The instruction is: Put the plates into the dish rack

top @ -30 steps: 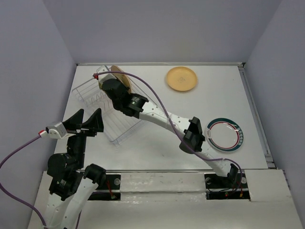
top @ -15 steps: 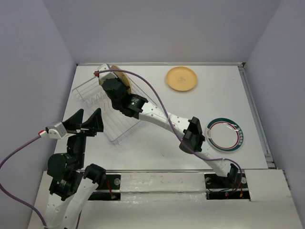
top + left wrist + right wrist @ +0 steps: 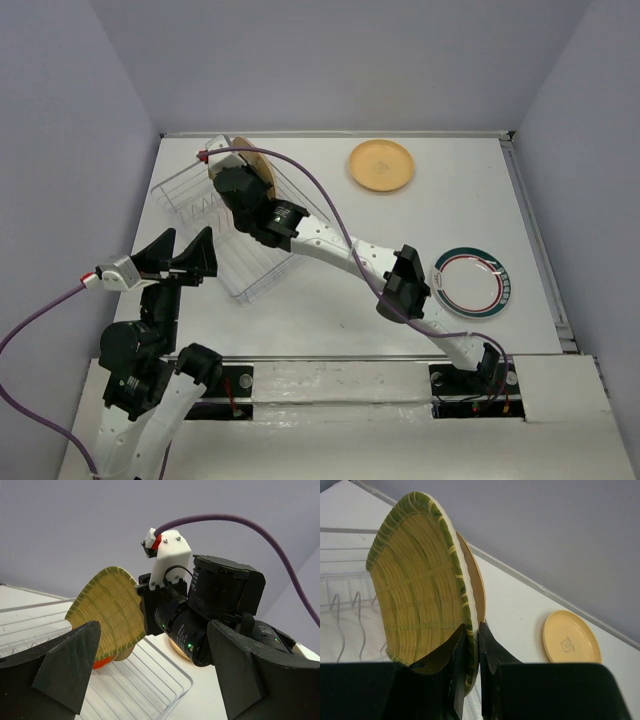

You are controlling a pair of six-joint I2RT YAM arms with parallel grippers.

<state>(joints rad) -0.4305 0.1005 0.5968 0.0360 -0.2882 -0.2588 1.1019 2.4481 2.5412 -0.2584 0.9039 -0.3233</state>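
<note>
My right gripper lowers the hanging yellow plate next until it stands among the rack's wires [image 3: 383, 651] beside the tan plate. It then releases the yellow plate's rim.
My right gripper [image 3: 472, 627] is shut on the rim of a squarish ribbed yellow plate [image 3: 420, 595] with a green edge. It holds the plate on edge over the far end of the wire dish rack [image 3: 245, 275]. A tan plate [image 3: 479, 587] stands right behind it. From the left wrist, the yellow plate [image 3: 107, 610] hangs above the rack [image 3: 145, 680], with a red-orange plate [image 3: 102, 662] showing under it. My left gripper [image 3: 183, 255] is open and holds nothing, at the rack's near left side.
A round tan plate [image 3: 381, 165] lies flat at the back of the table. A white plate with green and red rings [image 3: 471, 282] lies at the right, beside my right arm. Grey walls close in the table on three sides.
The right gripper and the yellow plate have shifted very slightly over the far end of the rack. The left arm has not moved.
</note>
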